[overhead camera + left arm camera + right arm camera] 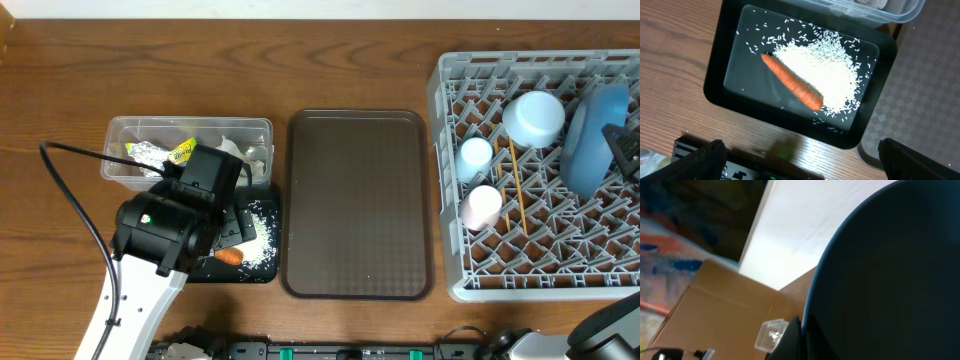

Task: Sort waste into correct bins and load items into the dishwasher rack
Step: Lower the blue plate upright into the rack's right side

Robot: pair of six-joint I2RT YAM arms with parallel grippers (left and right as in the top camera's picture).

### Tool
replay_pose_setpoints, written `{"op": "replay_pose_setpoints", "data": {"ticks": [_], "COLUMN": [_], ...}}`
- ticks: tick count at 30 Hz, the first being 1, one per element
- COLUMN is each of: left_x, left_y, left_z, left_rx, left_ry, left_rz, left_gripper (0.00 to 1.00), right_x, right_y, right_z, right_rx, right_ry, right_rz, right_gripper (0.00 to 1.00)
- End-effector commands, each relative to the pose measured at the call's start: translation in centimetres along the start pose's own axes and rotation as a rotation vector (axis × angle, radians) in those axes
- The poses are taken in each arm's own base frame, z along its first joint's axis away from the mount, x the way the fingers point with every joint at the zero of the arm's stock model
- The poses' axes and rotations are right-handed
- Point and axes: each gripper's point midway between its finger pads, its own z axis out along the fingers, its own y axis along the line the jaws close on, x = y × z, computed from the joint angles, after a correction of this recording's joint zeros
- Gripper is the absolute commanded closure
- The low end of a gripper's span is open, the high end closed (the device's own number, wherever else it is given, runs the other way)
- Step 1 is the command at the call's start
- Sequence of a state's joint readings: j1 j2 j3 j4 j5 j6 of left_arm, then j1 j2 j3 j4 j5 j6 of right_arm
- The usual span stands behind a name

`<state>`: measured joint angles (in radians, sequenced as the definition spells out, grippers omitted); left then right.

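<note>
The empty near pegs of the rack are below and back, so my right gripper will next pull the plate (590, 140) back and down, turning it, and let go of it there.
My left gripper (807, 165) hangs open over the black tray (715, 90), nothing between its fingers. In that tray lie an orange carrot (792, 82) and a heap of white rice (830, 70). Behind it the clear tub (120, 140) holds the foil and yellow-green wrapper (165, 152) and white tissues (235, 148). The grey dishwasher rack (445, 180) holds the white bowl (534, 118), light blue cup (475, 155), pink cup (481, 206) and chopsticks (517, 190). My right gripper (625, 150) is shut on the blue plate (590, 140), which is held on edge above the rack and fills much of the right wrist view.
A brown serving tray (358, 205) lies between the black tray and the rack. The left arm's cable (75, 200) runs across the table at the left. A cardboard box (705, 305) shows beyond the table in the right wrist view.
</note>
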<state>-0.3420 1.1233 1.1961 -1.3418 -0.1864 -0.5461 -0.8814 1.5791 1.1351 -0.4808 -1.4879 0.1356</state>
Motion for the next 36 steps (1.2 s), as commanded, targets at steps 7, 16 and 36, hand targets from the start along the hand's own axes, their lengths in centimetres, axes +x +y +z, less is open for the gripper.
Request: {"op": "replay_pose_setpoints", "data": {"ticks": [7, 16, 36], "left_x": [0.0, 0.0, 0.0], "left_y": [0.2, 0.2, 0.2], "left_z": [0.1, 0.1, 0.1], "left_rx": [-0.009, -0.009, -0.009], "left_ry": [0.002, 0.002, 0.002], "left_rz": [0.0, 0.0, 0.0], "left_gripper": [0.0, 0.0, 0.0], "right_x": [-0.1, -0.4, 3.0], "right_y": [-3.1, -3.3, -11.7], "right_z": [-3.2, -5.0, -13.9], "right_rx": [0.122, 0.115, 0.648], "right_ry": [-0.085, -0.141, -0.323], "right_rz": [0.107, 0.293, 0.655], "right_gripper": [0.99, 0.99, 0.71]}}
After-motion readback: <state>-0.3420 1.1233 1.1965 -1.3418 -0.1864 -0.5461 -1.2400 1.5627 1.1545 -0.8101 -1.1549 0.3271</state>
